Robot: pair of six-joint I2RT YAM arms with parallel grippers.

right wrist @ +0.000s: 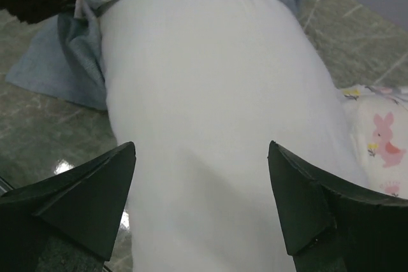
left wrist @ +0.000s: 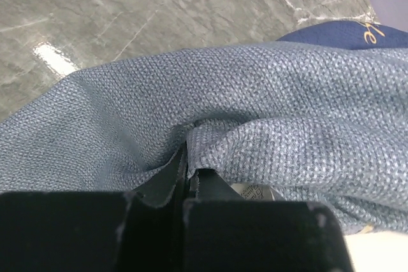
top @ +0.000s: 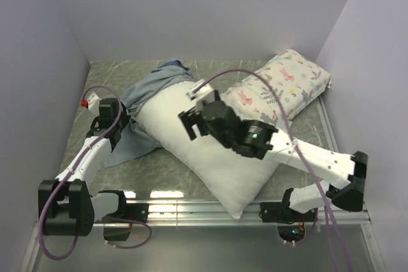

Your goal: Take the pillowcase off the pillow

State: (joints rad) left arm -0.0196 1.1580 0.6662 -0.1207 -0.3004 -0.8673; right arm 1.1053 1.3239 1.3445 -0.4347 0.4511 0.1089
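Note:
My left gripper holds the pillowcase (top: 150, 90), so my right gripper will lower to the left in the top view, onto the pillow's bare near edge, and close.
The plain white pillow (top: 210, 157) lies diagonally across the table, most of it bare. The grey-blue pillowcase (top: 150, 90) is bunched over its far left end and spreads onto the table at the left. My left gripper (top: 122, 118) is shut on a fold of the pillowcase (left wrist: 255, 132) at its left edge. My right gripper (top: 191, 122) is open and empty, well above the middle of the pillow (right wrist: 204, 125), its fingers apart.
A smaller floral-print pillow (top: 284, 84) lies at the back right, against the white pillow. White walls close in the left, back and right. The marble tabletop (top: 102, 74) shows at the far left. A metal rail (top: 191, 208) runs along the near edge.

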